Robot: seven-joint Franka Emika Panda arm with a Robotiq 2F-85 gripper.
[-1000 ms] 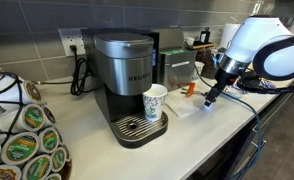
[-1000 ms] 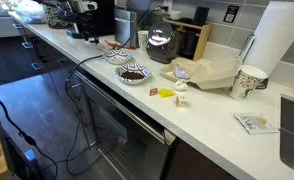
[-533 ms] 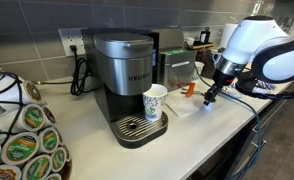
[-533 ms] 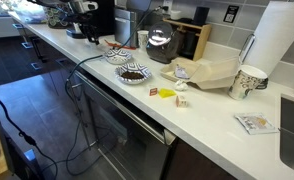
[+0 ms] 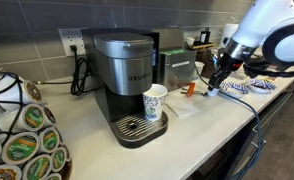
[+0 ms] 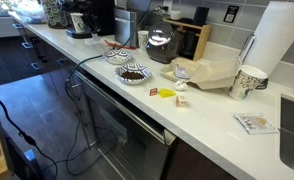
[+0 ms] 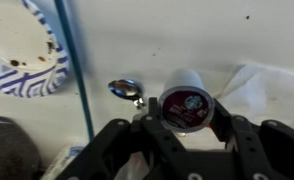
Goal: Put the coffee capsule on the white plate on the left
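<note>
My gripper will next carry the capsule [image 7: 187, 98] past the blue cable and down onto the white plate [image 7: 17, 36], because the plate is below my gripper, to the left in the wrist view.
In the wrist view my gripper [image 7: 187, 108] is shut on the coffee capsule [image 7: 187, 98]. The capsule's dark red lid faces the camera, with a finger on each side, and it hangs above the pale counter. The white plate [image 7: 22, 50] with a blue pattern on its rim lies at the upper left of that view, apart from the capsule. In an exterior view the gripper [image 5: 218, 78] hangs over the counter at the right, just left of the patterned plates [image 5: 239, 88]; the white capsule shows at its fingertips there.
A coffee machine [image 5: 127, 75] with a paper cup [image 5: 155, 100] on its tray stands mid-counter. A capsule rack [image 5: 22, 135] fills the near left. A blue cable [image 7: 77, 70] and a small shiny metal object [image 7: 125, 88] lie between plate and gripper. Coffee bean jar [image 6: 160, 45] and paper towel roll [image 6: 277, 40] stand further along.
The jaws have closed on the capsule. The gripper has risen from the counter and shifted slightly toward the plates.
</note>
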